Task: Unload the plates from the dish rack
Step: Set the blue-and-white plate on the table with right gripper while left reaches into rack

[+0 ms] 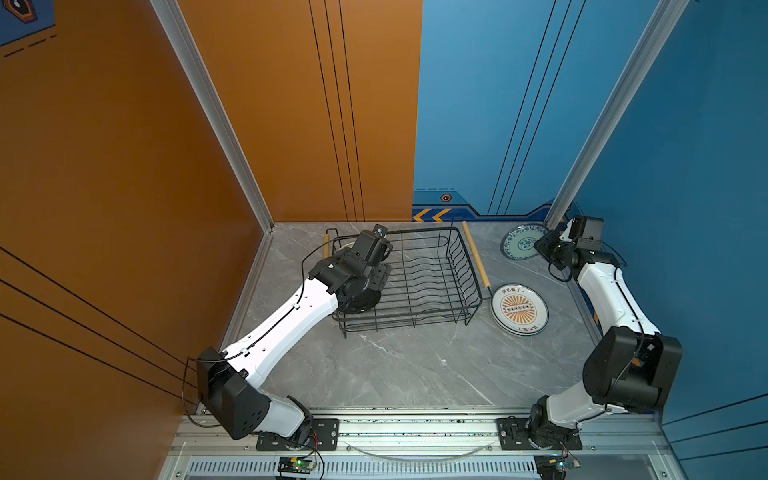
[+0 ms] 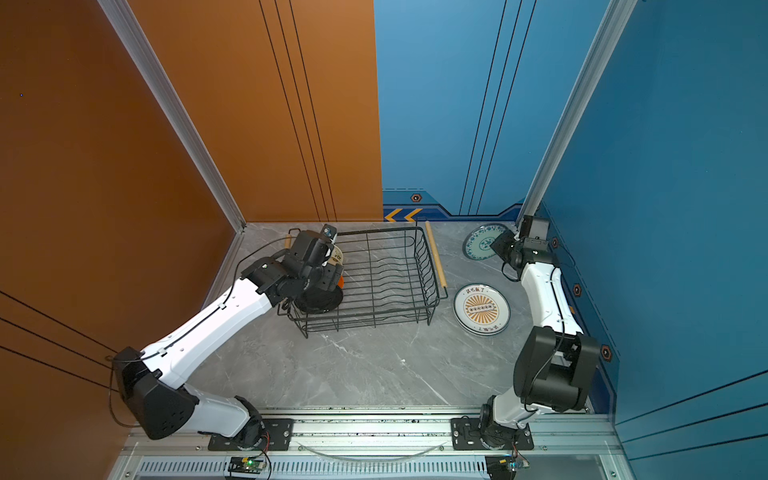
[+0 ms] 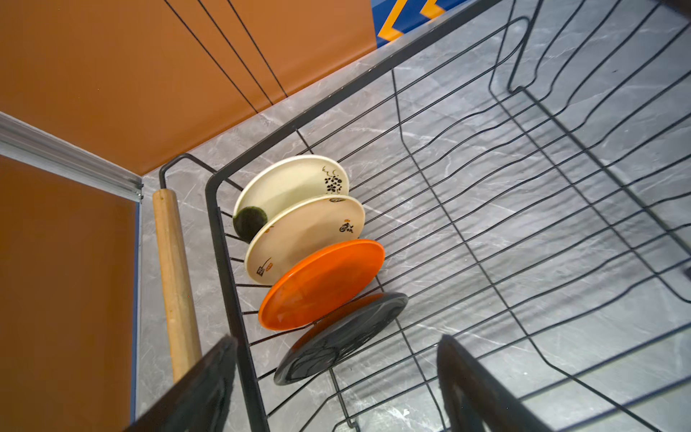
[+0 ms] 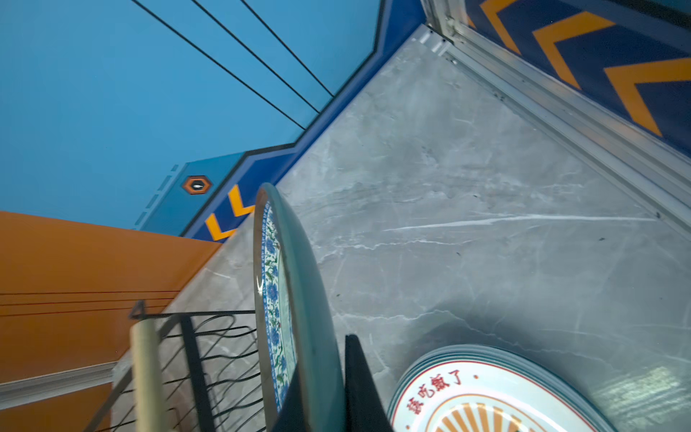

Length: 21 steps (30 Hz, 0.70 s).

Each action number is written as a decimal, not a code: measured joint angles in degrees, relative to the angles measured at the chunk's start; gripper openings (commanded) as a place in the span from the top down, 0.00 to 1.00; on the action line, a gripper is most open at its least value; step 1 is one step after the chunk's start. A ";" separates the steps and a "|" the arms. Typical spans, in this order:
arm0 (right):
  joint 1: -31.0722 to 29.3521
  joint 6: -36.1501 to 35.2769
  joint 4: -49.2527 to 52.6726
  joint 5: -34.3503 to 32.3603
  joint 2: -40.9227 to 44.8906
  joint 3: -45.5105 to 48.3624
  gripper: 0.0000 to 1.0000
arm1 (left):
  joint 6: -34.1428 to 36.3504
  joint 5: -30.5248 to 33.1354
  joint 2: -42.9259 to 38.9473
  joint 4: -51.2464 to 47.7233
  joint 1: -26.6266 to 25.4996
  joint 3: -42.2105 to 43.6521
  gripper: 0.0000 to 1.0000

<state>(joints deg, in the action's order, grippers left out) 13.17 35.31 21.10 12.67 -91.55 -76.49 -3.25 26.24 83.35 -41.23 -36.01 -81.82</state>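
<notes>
My right gripper needs to come down toward the rack's wooden handle and release the plate's rim, since the tabletop outward of the sunburst stack [image 1: 496, 262] [image 4: 362, 288] is bare.
The black wire dish rack [image 1: 419, 278] [image 2: 376, 274] stands at the back of the table. At its left end several plates lean on edge in a row: two cream plates [image 3: 288, 187] [image 3: 306, 235], an orange plate [image 3: 321, 284] and a black plate [image 3: 340, 336]. My left gripper [image 3: 336, 392] hovers open over that end, its jaws wide apart with nothing between them, the black plate just ahead. My right gripper [image 4: 329, 392] is shut on the rim of a teal plate with a blue flower pattern [image 4: 299, 299] [image 1: 524, 242] near the back right corner.
A stack of plates topped by an orange sunburst plate [image 1: 519, 309] [image 2: 481, 309] [image 4: 497, 396] lies right of the rack. Wooden handles [image 1: 476, 259] [image 3: 174, 280] run along the rack's two ends. Walls close in on the left, the back and the right.
</notes>
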 measured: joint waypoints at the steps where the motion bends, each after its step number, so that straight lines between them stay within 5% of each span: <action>1: -0.04 -0.44 0.52 -0.98 -1.92 -0.81 1.00 | 0.24 0.66 0.42 -0.22 0.00 0.00 0.06; 21: -0.83 -1.03 5.46 -2.25 -22.10 -15.43 1.00 | -4.00 0.94 1.44 -0.66 4.85 -0.37 0.02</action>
<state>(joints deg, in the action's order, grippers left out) 12.34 34.28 26.57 10.41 -113.65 -91.92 -7.25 27.18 84.79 -41.89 -31.16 -82.19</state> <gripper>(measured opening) 0.095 0.978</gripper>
